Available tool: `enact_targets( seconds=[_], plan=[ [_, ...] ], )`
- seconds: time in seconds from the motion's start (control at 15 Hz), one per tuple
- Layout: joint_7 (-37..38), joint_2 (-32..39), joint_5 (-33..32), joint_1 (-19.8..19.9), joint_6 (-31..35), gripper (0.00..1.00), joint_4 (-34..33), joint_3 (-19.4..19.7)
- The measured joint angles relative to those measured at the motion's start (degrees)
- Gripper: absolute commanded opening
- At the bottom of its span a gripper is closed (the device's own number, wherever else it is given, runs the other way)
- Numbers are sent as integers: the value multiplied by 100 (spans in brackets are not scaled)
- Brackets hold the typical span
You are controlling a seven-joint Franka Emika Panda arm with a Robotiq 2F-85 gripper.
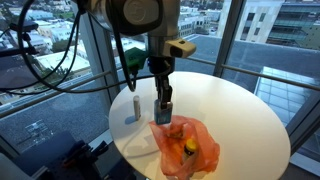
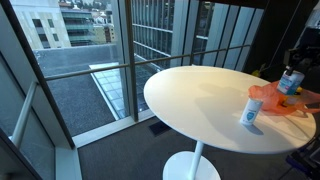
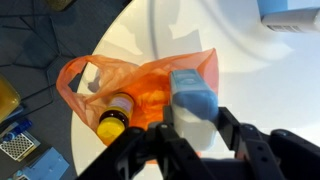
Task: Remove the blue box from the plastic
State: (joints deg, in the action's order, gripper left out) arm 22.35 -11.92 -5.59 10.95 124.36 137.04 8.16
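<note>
My gripper should move the box (image 1: 163, 98) off the bag and down, and let go of it on the bare tabletop, which is below, toward the right in the wrist view.
An orange plastic bag (image 3: 140, 85) lies on the round white table (image 1: 230, 110); it also shows in both exterior views (image 1: 185, 145) (image 2: 272, 100). My gripper (image 3: 197, 118) is shut on the blue box (image 3: 192, 88), a light blue carton held at the bag's edge, partly over the table. In an exterior view the gripper (image 1: 163, 108) hangs just above the bag's far end with the box (image 1: 163, 98) between its fingers. In an exterior view the box (image 2: 290, 82) shows above the bag.
A yellow-capped bottle (image 3: 115, 118) lies inside the bag. A small white and blue container (image 1: 133, 105) stands upright on the table beside the bag, also seen in an exterior view (image 2: 250, 112). The table edge and glass window walls are close by.
</note>
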Motion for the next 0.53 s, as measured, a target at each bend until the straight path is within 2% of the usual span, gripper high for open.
enact_targets(
  seconds=[0.53],
  plan=[
    [-2,-37,7,-343,45,23,-118,-435]
  ],
)
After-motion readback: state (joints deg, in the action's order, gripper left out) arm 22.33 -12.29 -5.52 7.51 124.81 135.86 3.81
